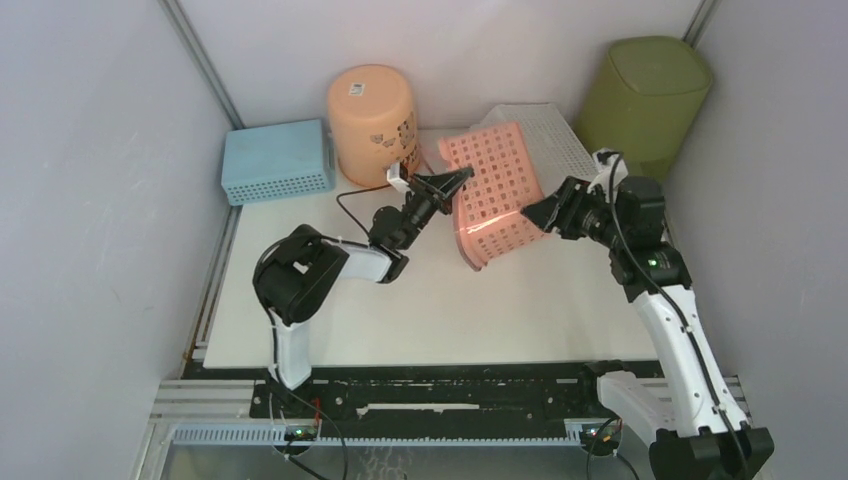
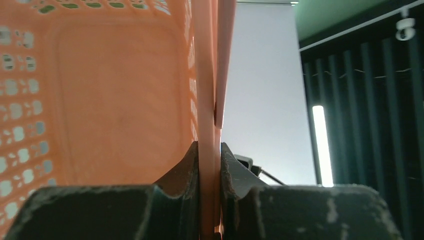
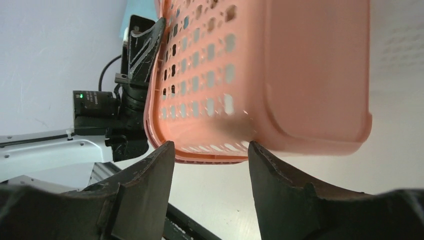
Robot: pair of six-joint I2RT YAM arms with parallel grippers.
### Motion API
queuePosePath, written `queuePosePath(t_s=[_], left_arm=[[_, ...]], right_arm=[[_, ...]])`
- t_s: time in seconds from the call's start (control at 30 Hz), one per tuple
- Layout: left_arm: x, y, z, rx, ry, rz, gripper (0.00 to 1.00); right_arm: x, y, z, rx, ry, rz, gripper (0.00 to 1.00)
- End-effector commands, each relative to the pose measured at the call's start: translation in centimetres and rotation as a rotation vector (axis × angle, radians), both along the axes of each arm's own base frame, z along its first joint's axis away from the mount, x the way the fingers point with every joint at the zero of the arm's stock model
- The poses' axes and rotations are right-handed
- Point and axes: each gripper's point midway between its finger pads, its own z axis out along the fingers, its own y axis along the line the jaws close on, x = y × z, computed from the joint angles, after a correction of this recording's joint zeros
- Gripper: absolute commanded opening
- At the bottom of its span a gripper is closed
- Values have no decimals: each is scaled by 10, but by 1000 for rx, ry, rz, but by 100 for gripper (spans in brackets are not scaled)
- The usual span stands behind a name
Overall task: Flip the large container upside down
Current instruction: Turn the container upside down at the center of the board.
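Observation:
The left gripper carries the basket's rim back and down onto the bare table nearer me next, since the basket hangs tipped beside the white mesh basket.
The olive-green large container [image 1: 645, 95] stands in the back right corner, untouched; its upper face looks closed. My left gripper [image 1: 462, 173] is shut on the rim of a salmon-pink perforated basket [image 1: 492, 195] and holds it tipped on its side over the table. In the left wrist view the rim runs between the fingertips of that gripper [image 2: 210, 160], with the basket's inside [image 2: 100, 100] to the left. My right gripper [image 1: 530, 212] is open at the basket's right edge. In the right wrist view the basket [image 3: 280, 75] hangs just beyond the spread tips of that gripper [image 3: 210, 147].
A round peach bucket [image 1: 372, 122] stands inverted at the back centre. A light blue perforated box [image 1: 277, 160] lies at the back left. A white mesh basket [image 1: 550, 130] sits behind the pink one. The white table [image 1: 420, 310] is walled on three sides.

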Motion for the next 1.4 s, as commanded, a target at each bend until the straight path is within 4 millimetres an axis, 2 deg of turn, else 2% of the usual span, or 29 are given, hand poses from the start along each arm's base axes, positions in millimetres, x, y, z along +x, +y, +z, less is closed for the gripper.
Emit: queuePosePath(t_s=[0.0, 0.07, 0.2, 0.3, 0.43, 0.63, 0.7, 0.83, 0.87, 1.07, 1.27, 1.37], left_arm=[[-7, -3, 74, -261, -86, -60, 0], [-1, -5, 58, -259, -42, -59, 0], [2, -10, 23, -217, 27, -74, 0], [-7, -3, -4, -149, 65, -63, 0], [-19, 0, -13, -75, 36, -79, 0], [-40, 17, -70, 63, 122, -57, 0], [-50, 21, -73, 103, 100, -57, 0], [-68, 28, -65, 151, 33, -70, 0], [-73, 30, -69, 164, 37, -75, 0], [-89, 47, -114, 265, 116, -56, 0], [-94, 61, -136, 336, 132, -22, 0], [-95, 67, -165, 385, 192, -36, 0]], right_arm=[[-10, -24, 42, -50, -115, -47, 65], [-10, -31, 44, -71, -119, -79, 65], [-5, -32, 26, -75, -65, -90, 65], [-2, -34, 16, -75, -51, -103, 65], [0, -33, 6, -63, -32, -106, 65], [0, -31, -3, -63, -15, -97, 65], [-1, -30, -6, -65, -11, -92, 65], [0, -25, -8, -68, -8, -80, 65], [0, -24, -8, -67, -8, -79, 65], [1, -8, -12, -69, 1, -41, 65], [-1, 9, -25, -111, 27, 0, 65], [-3, 22, -32, -124, 43, 48, 65]])
